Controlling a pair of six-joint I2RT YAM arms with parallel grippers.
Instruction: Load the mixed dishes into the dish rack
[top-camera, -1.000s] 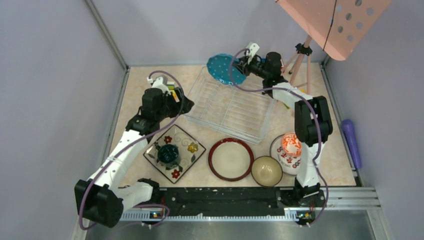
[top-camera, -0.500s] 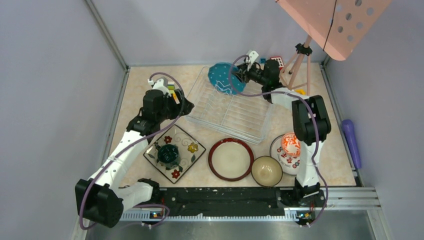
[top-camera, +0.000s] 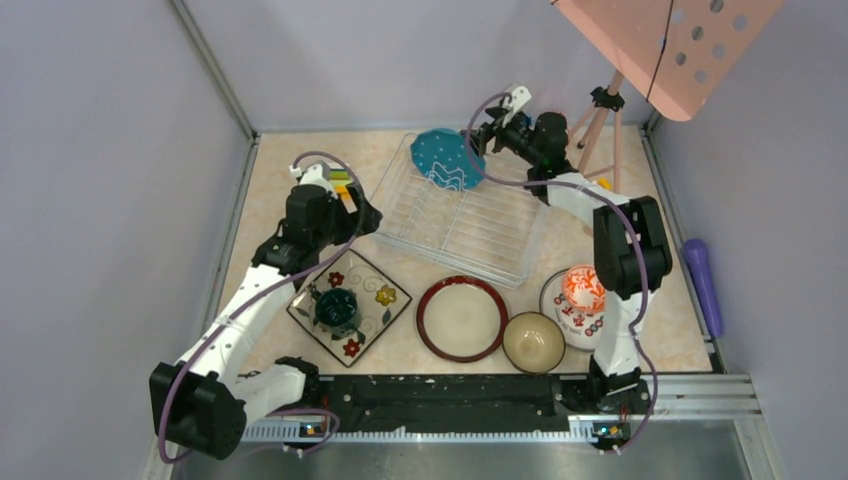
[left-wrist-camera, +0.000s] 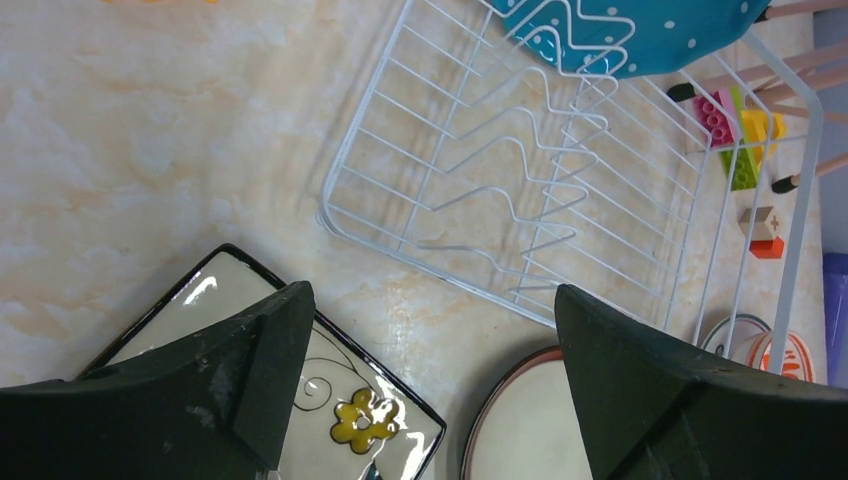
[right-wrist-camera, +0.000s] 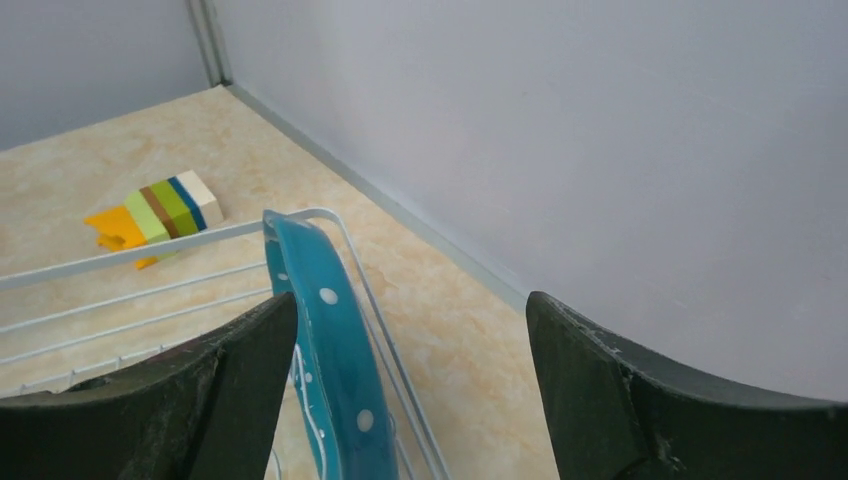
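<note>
The left gripper lowers back onto the cream plate's rim by the square floral plate next, since that uncovered edge lies below and back from it.
The blue polka-dot plate (top-camera: 447, 160) stands on edge in the far end of the white wire dish rack (top-camera: 470, 230). My right gripper (top-camera: 490, 137) hovers just behind it, open; in the right wrist view the plate (right-wrist-camera: 335, 340) sits beside the left finger, not squeezed. My left gripper (top-camera: 357, 213) is open over the table between the rack (left-wrist-camera: 520, 180) and the square floral plate (left-wrist-camera: 330, 400). The teal mug (top-camera: 335, 308) stands on that square plate (top-camera: 380, 290). Near the front lie the brown-rimmed cream plate (top-camera: 462, 318), the tan bowl (top-camera: 533, 341), and the red-white bowl (top-camera: 581, 290) on the white red-marked plate (top-camera: 570, 322).
A pink perforated stand (top-camera: 670, 40) on a tripod stands at the back right. A purple cylinder (top-camera: 703, 285) lies along the right wall. Colourful toy blocks (left-wrist-camera: 735, 125) lie beyond the rack, and a striped block (right-wrist-camera: 160, 210) lies left of it.
My right gripper has opened and let go of the blue plate, which has settled upright in the rack's far end. My left gripper has stayed open.
</note>
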